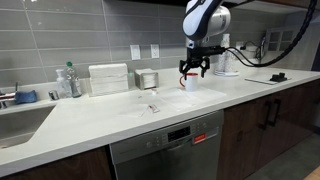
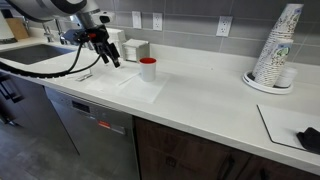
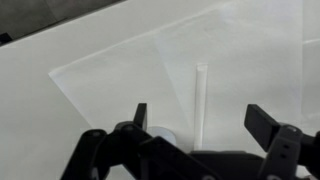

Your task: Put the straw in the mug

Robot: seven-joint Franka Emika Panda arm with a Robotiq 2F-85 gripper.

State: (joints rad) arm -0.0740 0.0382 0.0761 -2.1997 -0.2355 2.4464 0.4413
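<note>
The straw lies flat below my gripper, so I should lower my open gripper next toward the counter, fingers on either side of the straw's thin body.
The straw is a thin pale tube lying flat on a clear sheet on the white counter. In an exterior view it shows as a small mark. The mug is small and white with red trim and stands upright on the counter; it also shows in the exterior view from the sink side. My gripper is open and empty and hangs above the counter, with the straw seen between its fingers in the wrist view. In both exterior views it is raised beside the mug.
A sink, a soap bottle, a white box and a square metallic canister line the back wall. Stacked paper cups stand far along the counter. A dishwasher sits below.
</note>
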